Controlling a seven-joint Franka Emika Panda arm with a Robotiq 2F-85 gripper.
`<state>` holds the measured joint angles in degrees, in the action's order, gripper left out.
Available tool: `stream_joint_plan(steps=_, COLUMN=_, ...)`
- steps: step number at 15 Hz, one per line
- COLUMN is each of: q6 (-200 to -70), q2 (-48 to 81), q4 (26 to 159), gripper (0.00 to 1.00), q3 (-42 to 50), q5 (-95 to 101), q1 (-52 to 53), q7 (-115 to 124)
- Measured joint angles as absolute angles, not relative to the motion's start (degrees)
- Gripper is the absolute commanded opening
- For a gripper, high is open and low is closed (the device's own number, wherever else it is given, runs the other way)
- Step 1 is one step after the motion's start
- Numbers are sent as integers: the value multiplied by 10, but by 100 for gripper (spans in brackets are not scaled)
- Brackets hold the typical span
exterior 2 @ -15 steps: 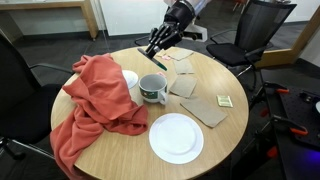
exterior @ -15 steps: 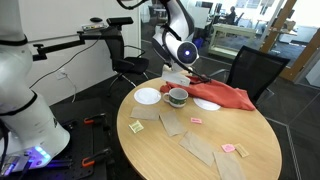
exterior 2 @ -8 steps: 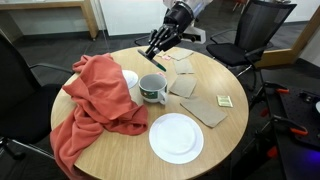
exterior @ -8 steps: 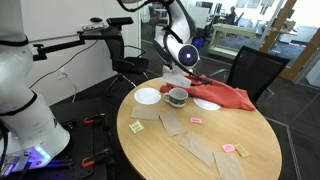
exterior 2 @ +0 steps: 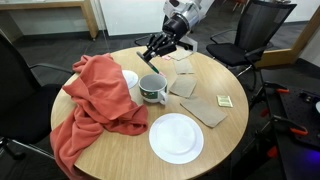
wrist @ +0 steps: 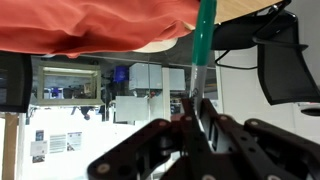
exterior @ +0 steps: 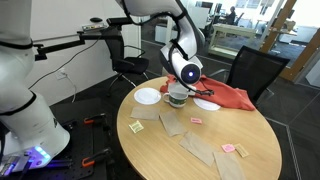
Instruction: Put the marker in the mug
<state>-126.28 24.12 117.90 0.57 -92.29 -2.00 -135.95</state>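
Note:
My gripper lowers the marker's loose end into the mug next, then opens, since that end still hangs above the mug's open rim.
My gripper [exterior 2: 155, 48] hangs above the round wooden table [exterior 2: 200, 130], a little above and behind the mug [exterior 2: 153, 89]. The mug is small and pale with a dark greenish band and stands beside the red cloth [exterior 2: 95, 95]; it also shows in an exterior view [exterior: 177, 97]. In the wrist view the jaws [wrist: 197, 108] are shut on the dark-green marker [wrist: 204, 40], which sticks out from between the fingers toward the red cloth [wrist: 100, 25]. In an exterior view the gripper [exterior: 180, 84] sits just over the mug.
A white plate [exterior 2: 176, 137] lies near the table's front edge. Flat tan paper pieces [exterior 2: 207, 108] and small packets [exterior 2: 226, 100] lie on the table. Office chairs [exterior 2: 262, 25] stand around it.
The arm has swung and lowered so that the gripper, still holding the marker, now sits closer over the mug. Nothing on the table has moved.

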Motion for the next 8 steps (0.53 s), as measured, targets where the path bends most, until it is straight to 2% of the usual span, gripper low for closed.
stream_joint_plan(steps=8, q6=-1219, q2=302, q4=1135, gripper=3, q3=14, q5=-936, q1=-31, q7=-1391)
